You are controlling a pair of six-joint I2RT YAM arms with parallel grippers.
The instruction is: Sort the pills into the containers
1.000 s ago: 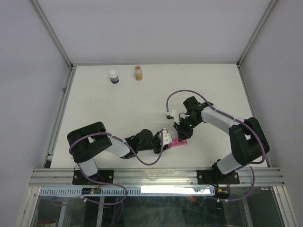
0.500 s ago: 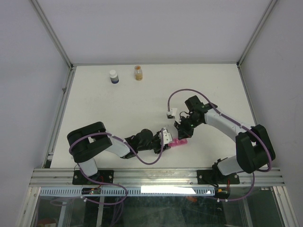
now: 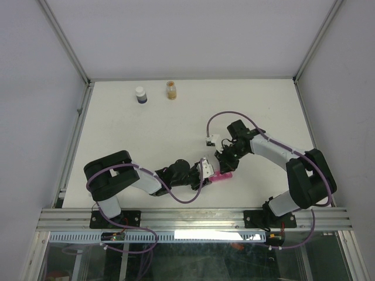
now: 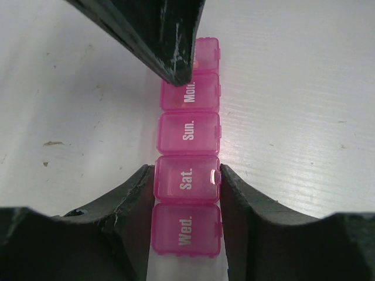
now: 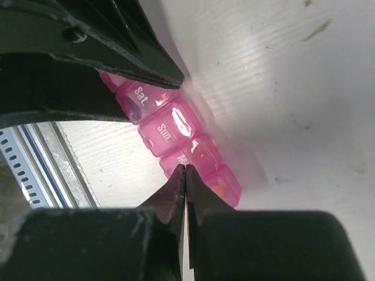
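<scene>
My left gripper should next carry the strip (image 3: 221, 177), lids all shut, outward to the bare tabletop beside the amber vial and release it.
The pink pill-box strip (image 3: 221, 177) lies on the white table near the front edge, all lids shut. In the left wrist view its compartments (image 4: 188, 133) read Mon., Sun., Sat., Wed. My left gripper (image 3: 207, 171) is shut on the strip, its fingers (image 4: 132, 205) pressing both sides of the Sat. and Wed. compartments. My right gripper (image 3: 225, 166) is shut, and its tips (image 5: 185, 170) rest at the edge of the Mon. compartment (image 5: 199, 153). Something orange shows through the end compartment (image 5: 221, 186). In the left wrist view the right fingers (image 4: 170, 41) cover part of the strip's far end.
A white-capped dark bottle (image 3: 140, 95) and a small amber vial (image 3: 171, 90) stand at the back of the table. An aluminium rail (image 3: 193, 219) runs along the near edge, close in front of the strip.
The right arm's elbow swung out to the right and came partway back. Its gripper stays at the strip. The left arm and the strip have not moved.
</scene>
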